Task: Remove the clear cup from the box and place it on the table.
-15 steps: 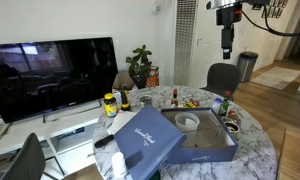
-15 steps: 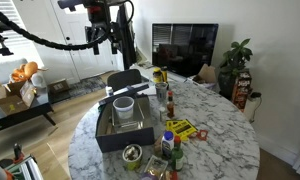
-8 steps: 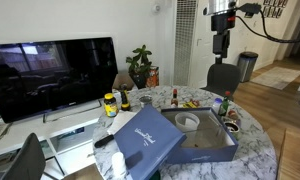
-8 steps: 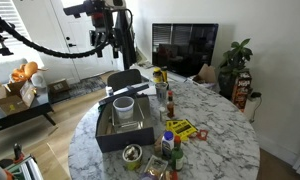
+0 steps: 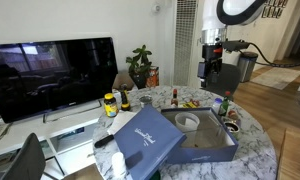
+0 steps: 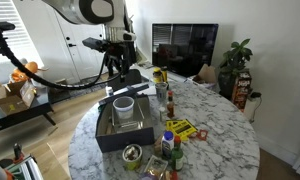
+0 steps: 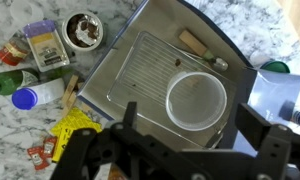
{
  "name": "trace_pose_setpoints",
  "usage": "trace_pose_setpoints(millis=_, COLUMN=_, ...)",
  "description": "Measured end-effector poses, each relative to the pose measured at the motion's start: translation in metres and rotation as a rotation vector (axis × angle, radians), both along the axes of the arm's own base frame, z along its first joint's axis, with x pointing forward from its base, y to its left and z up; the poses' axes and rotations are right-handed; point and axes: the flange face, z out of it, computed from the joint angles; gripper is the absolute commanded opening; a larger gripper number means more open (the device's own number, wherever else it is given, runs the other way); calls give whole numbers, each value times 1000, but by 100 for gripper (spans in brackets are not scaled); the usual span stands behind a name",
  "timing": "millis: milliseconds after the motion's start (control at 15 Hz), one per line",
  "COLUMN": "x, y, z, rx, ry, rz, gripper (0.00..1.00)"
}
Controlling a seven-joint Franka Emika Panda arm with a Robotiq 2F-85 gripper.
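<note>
I should next lower my gripper into the box onto the white cup's rim [image 5: 198, 120] [image 7: 171, 88], on the side that faces the empty tray. A finger has room there.
The white cup [image 7: 197, 98] stands upright inside the open navy-blue box [image 7: 150, 35], on a clear ribbed tray; it also shows in both exterior views [image 5: 187, 122] [image 6: 123, 103]. The box [image 5: 215, 150] [image 6: 125, 138] lies on the round marble table [image 5: 258, 150] [image 6: 225, 125] [image 7: 240, 22] with its lid [image 5: 140, 138] folded open. My gripper [image 7: 195, 125] is open and empty, well above the cup with a finger on each side of it in the wrist view. In both exterior views the gripper [image 5: 208, 72] [image 6: 117, 72] hangs above the box.
Bottles, yellow packets [image 7: 75, 128] and a small round tin [image 7: 84, 28] crowd the table beside the box. A dark jar with a yellow label [image 5: 110, 104] stands near the lid. A TV [image 5: 50, 75], a plant [image 5: 140, 65] and a chair [image 5: 228, 74] surround the table.
The arm has come down from higher up to a lower position above the box. The cup and box have not moved.
</note>
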Motion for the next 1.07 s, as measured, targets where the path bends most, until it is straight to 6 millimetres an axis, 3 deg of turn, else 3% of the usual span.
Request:
trace_pose_setpoints(millis=200, x=-8, y=-12, z=-27, rx=0, ry=60, rz=-22, gripper=100)
trace_pose_setpoints(millis=667, x=2, y=-11, z=-35, rx=20, ry=25, rz=-44, gripper=100)
trace_pose_setpoints(millis=1067, x=20, y=-4, z=-86, rx=72, ry=23, rz=-97, gripper=100)
